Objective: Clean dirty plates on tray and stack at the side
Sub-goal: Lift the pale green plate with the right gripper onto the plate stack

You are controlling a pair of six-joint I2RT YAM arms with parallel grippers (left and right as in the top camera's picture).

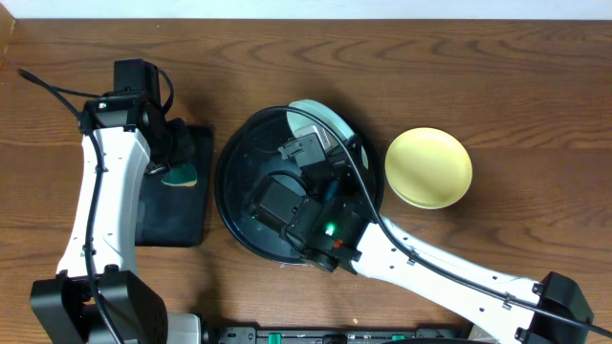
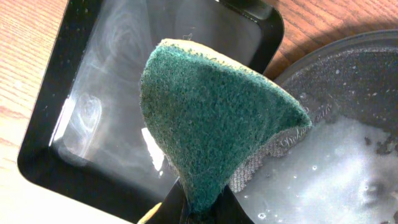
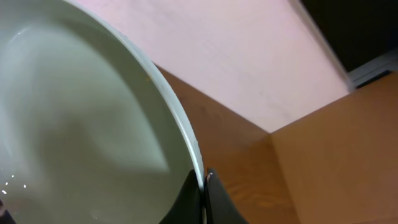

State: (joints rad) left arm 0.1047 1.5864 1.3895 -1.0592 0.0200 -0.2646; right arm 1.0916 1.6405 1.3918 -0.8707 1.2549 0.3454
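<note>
The yellow plate (image 1: 428,167) is below my right gripper, to its right in the overhead view. My right gripper needs to swing over that plate next, level the tilted mint plate, lower it and release it.
The large round black tray (image 1: 232,196) sits mid-table. My right gripper (image 1: 325,143) is shut on the rim of a pale mint plate (image 1: 320,117) and holds it tilted up over the tray's far side. In the right wrist view the plate (image 3: 81,124) fills the left, with its rim pinched between my fingers (image 3: 203,186). A pale yellow plate (image 1: 428,167) lies on the table right of the tray. My left gripper (image 1: 177,162) is shut on a teal sponge (image 2: 211,118) over the small rectangular tray. A third plate is hidden.
The small rectangular black tray (image 1: 177,215) lies left of the round tray, and its wet floor shows in the left wrist view (image 2: 106,93). The round tray's wet rim (image 2: 348,74) is at that view's right. The right arm crosses over the round tray.
</note>
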